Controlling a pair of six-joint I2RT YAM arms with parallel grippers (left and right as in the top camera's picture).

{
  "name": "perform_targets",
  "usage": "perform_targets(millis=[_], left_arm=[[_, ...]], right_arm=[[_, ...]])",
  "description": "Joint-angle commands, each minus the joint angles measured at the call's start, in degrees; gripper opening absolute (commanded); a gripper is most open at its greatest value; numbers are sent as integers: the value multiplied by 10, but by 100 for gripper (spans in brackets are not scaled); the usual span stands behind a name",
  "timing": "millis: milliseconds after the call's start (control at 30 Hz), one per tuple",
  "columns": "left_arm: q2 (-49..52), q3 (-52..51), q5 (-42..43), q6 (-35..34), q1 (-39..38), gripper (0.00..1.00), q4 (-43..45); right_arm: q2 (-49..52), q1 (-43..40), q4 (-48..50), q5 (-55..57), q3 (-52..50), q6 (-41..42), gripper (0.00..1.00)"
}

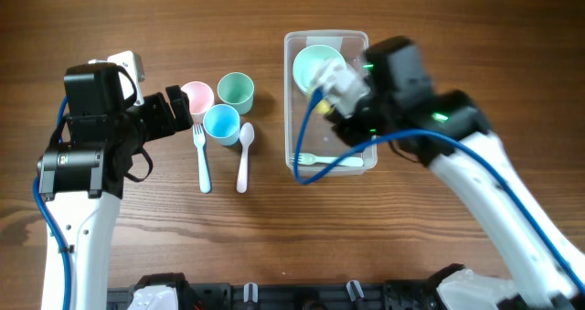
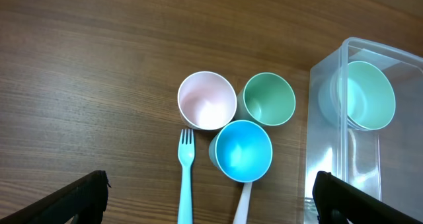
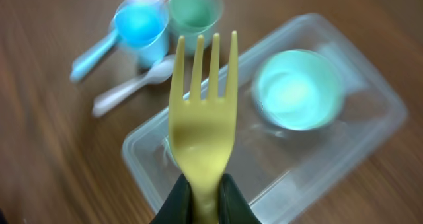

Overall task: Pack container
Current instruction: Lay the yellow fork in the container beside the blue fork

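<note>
Cutlery already lies along the near end of the container. My right gripper needs to bring the yellow fork down into the container, back toward that near side over the mint fork (image 1: 326, 160) (image 3: 173, 159).
The clear container (image 1: 291, 100) stands right of centre with a mint bowl (image 1: 315, 68) in its far end. It also shows in the left wrist view (image 2: 324, 118) and the right wrist view (image 3: 357, 138). My right gripper (image 3: 205, 197) is shut on the handle of a yellow fork (image 3: 201, 112) and holds it over the container's near end. From overhead the fork (image 1: 320, 160) points left from the gripper (image 1: 361, 150). My left gripper (image 1: 178, 109) is open and empty beside the cups, fingers wide apart (image 2: 211, 204).
Left of the container stand a pink cup (image 1: 196, 96), a green cup (image 1: 235, 90) and a blue cup (image 1: 221, 123). A blue fork (image 1: 203, 159) and a white spoon (image 1: 244, 155) lie in front of them.
</note>
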Motion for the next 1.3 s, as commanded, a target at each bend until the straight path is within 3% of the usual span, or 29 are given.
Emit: perform_targets(millis=[0,133,267,433,600,867,1067,1233,1267], left_arm=[[3,10,-3,9,3,100,1],[3,10,-3,9,3,100,1],[3,10,-3,9,3,100,1],[3,10,-3,9,3,100,1],[3,10,-3,9,3,100,1],[3,10,-3,9,3,100,1],[3,10,-3,9,3,100,1],[3,10,-3,9,3,100,1],[3,10,-3,9,3,100,1]], right_arm=[[101,11,-9,62,-2,-132,4],[203,11,-12,111,-2,-182,4],[252,12,-24,40,-2,-222,5],[252,20,-27,39,-3,-283,13],[252,21,-36,23,-3,-375,14],[253,21,-15,-44,-51,-385,15],[253,21,-10,47,-38,-318,33],[210,16,-7,85,67,-81,36],[196,8,-7,85,92,-24,41]])
